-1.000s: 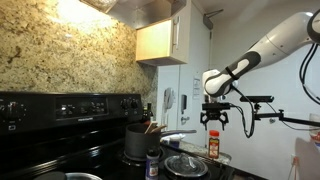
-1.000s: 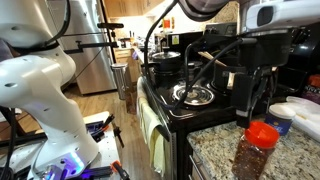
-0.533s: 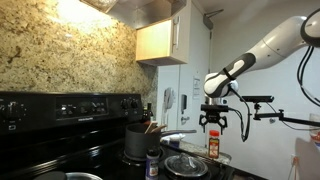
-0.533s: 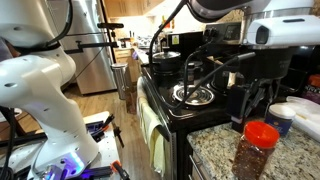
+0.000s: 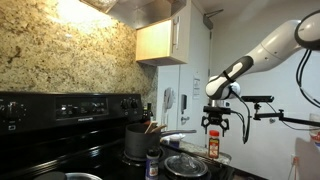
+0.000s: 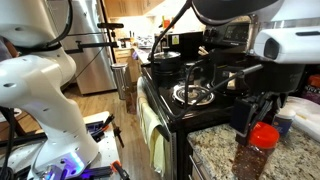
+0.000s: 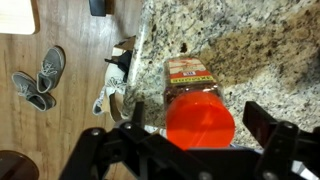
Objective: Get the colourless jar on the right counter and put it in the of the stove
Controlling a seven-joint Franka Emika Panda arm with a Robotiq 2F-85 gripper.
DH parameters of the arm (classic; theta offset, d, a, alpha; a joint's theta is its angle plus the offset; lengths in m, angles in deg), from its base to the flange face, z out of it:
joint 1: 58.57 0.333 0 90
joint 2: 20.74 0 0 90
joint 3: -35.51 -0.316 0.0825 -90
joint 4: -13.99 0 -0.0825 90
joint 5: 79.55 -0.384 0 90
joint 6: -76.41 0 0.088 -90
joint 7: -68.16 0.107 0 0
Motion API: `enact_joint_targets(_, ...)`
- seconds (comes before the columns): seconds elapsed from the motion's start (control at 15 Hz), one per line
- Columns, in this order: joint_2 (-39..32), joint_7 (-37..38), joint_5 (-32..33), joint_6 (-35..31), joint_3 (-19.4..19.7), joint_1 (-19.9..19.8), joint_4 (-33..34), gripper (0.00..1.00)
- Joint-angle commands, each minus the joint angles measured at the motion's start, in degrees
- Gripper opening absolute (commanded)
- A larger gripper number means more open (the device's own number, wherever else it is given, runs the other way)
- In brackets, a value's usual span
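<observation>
I should lower my gripper down around the jar's red lid (image 6: 265, 135) (image 7: 200, 121) and close there, because my open black fingers are already on either side of it.
The colourless jar (image 5: 214, 148) with a red screw lid stands upright on the granite counter (image 6: 212, 155) to the right of the stove (image 5: 70, 108). It also shows in an exterior view (image 6: 258, 152). In the wrist view its red lid (image 7: 200, 122) lies between the two black fingers. My gripper (image 5: 214, 124) is open and hovers just above the jar without touching it. It appears in an exterior view (image 6: 262, 108) and in the wrist view (image 7: 200, 133). The black stove top (image 6: 185, 95) lies left of the counter.
A dark grey pot (image 5: 137, 140) with utensils, a glass lid (image 5: 186, 165) and a small dark-lidded jar (image 5: 153, 163) sit near the stove. White containers (image 6: 300, 115) stand behind the jar. The counter edge (image 7: 145, 60) drops to a wooden floor with shoes (image 7: 40, 75).
My gripper has moved down and turned slightly, and still sits over the red-lidded jar. The jar has not moved.
</observation>
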Motion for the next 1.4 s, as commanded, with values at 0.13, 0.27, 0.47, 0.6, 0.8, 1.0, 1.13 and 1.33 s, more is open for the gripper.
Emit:
enact_joint_targets(0.13,-3.8,-7.9,-6.0,-5.5,-0.6,-0.6,-0.1,0.6)
enact_joint_targets(0.27,-4.7,-8.9,-6.0,-6.0,-0.4,-0.5,0.1,0.47)
enact_joint_targets(0.47,-4.9,-9.7,-6.0,-6.1,-0.3,-0.4,0.3,0.39)
enact_joint_targets(0.6,-4.9,-10.2,-6.0,-6.3,-0.3,-0.4,0.3,0.39)
enact_joint_targets(0.8,-5.1,-11.1,-5.3,-7.8,-0.3,-0.4,0.1,0.39)
enact_joint_targets(1.0,3.6,-8.7,-0.4,-4.7,-0.1,1.3,-1.1,0.39)
enact_joint_targets(1.13,7.6,-8.3,2.7,-4.4,-0.6,1.6,-1.4,0.39)
enact_joint_targets(1.33,13.7,-8.6,8.1,-1.2,-2.6,1.5,-1.6,0.39)
